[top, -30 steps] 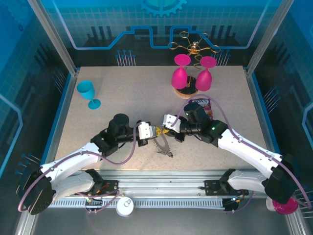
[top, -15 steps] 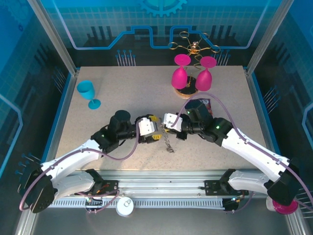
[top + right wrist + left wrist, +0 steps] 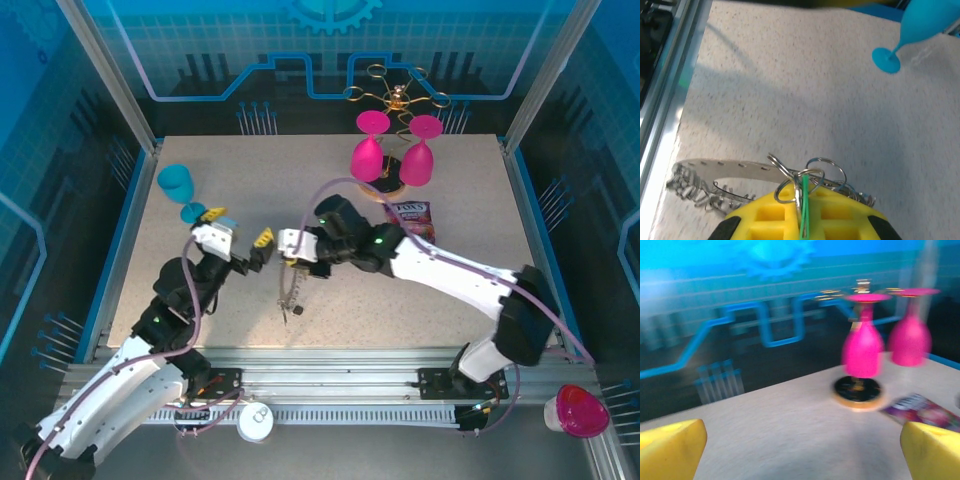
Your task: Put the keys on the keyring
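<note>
I should next lower the keyring flat onto the clear tabletop and release the green key, as the tabletop is below my right gripper, the keyring (image 3: pixel 290 295) hanging toward it.
My right gripper (image 3: pixel 288 252) is over the middle of the table, shut on a thin green key (image 3: pixel 804 210) seen edge-on between its yellow pads. Small silver split rings (image 3: pixel 825 170) bunch at the pads' tip. From them hangs the keyring (image 3: pixel 290 295), a flat band fringed with small metal links (image 3: pixel 690 185), reaching down to the tabletop (image 3: pixel 300 190). My left gripper (image 3: pixel 240 232) is apart from it on the left, open, with nothing between its yellow fingertips (image 3: pixel 670 450). The other keys are too small to make out.
A blue glass (image 3: pixel 180 190) stands at the far left. Two pink glasses (image 3: pixel 368 150) hang upside down on a gold wire stand (image 3: pixel 395 95) at the back. A snack packet (image 3: pixel 410 215) lies beside its base. A pink cup (image 3: pixel 575 410) sits off the table's front right.
The left gripper has let go and pulled back to the left, now open. The right gripper has moved left across the table, carrying the key and the hanging keyring.
</note>
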